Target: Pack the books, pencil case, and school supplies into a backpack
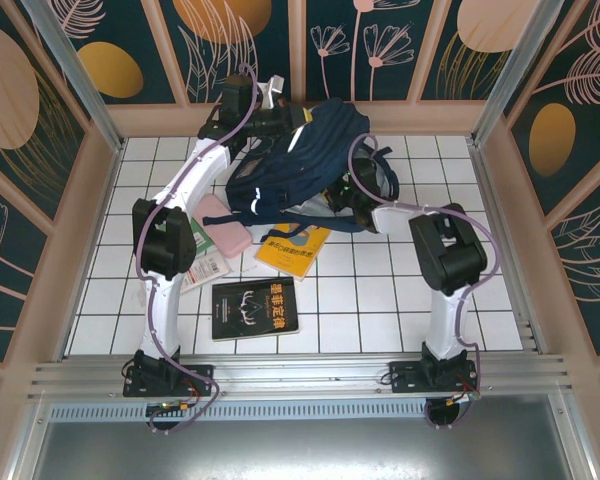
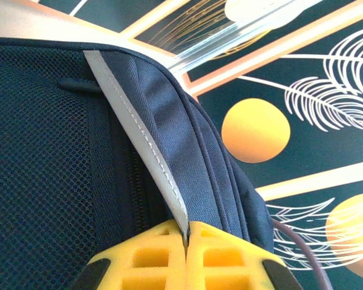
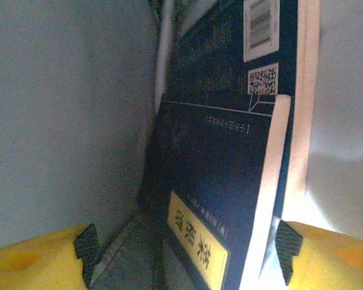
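Note:
The left gripper lowers the backpack's top edge by the white stripe (image 2: 139, 139) next and releases it, since blue books are already inside the backpack.
The navy backpack (image 1: 300, 165) lies at the back of the table, its opening facing the right arm. My left gripper (image 2: 186, 243) is shut on the backpack's white reflective stripe (image 2: 139, 139) and holds the top edge near the back wall (image 1: 276, 118). My right gripper (image 3: 184, 251) is open inside the backpack. Between its pads leans a blue book (image 3: 218, 181) with a yellow label, and a second blue book (image 3: 263, 36) stands behind it. On the table lie the orange-yellow book (image 1: 292, 250), the black book (image 1: 254, 308) and the pink pencil case (image 1: 223, 224).
A small green book (image 1: 199, 238) and a whitish printed packet (image 1: 212, 268) lie partly under the left arm. The grey inner lining (image 3: 60, 121) of the backpack stands close to the left of my right gripper. Framed walls enclose the white tiled table (image 1: 380, 300).

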Available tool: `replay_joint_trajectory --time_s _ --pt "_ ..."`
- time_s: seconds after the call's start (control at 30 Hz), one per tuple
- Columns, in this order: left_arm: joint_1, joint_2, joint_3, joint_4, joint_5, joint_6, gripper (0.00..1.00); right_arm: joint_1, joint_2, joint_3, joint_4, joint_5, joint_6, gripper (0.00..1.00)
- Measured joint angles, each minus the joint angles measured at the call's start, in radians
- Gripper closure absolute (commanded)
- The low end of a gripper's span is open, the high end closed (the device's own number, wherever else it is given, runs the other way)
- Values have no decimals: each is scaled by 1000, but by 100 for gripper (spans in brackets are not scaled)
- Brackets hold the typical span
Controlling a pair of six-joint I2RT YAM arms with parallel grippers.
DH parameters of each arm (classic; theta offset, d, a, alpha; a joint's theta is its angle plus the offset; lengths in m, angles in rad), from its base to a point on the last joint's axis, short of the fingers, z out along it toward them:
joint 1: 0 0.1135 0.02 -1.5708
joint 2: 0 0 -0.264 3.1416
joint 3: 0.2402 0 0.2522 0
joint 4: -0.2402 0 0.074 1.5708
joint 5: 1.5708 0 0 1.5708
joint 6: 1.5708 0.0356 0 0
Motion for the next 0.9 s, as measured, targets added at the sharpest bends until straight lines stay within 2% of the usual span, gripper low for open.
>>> replay_joint_trajectory --time_s 0.13,0.23,0.33,0.4,0.47,0.57,0.6,0.67,0.77,0.9 --pt "0 10 18 -27 -17 33 100 -27 -178 -104 -19 61 -58 17" --pt "-1 22 21 -37 -22 50 98 -55 -305 -139 -96 132 -113 18" --pt "-5 34 20 -38 -27 63 86 -63 -419 -177 -214 238 -154 25" --pt "-10 41 19 -36 -28 79 73 -62 -525 -237 -296 331 -165 28" --pt "-18 48 18 -34 -27 92 60 -68 -638 -309 -352 400 -163 29" --pt "-30 55 11 -37 -29 116 48 -90 -794 -378 -438 462 -180 29" --pt "-34 52 -5 -30 -30 124 44 -96 -827 -381 -460 468 -201 29" --pt "-39 31 -56 -20 -47 137 42 -96 -869 -379 -483 459 -252 29" --pt "-49 -43 -163 -56 -109 182 41 -76 -892 -372 -515 382 -344 31" --pt "-50 -311 -470 -54 -218 219 33 19 -879 -367 -577 251 -460 32"
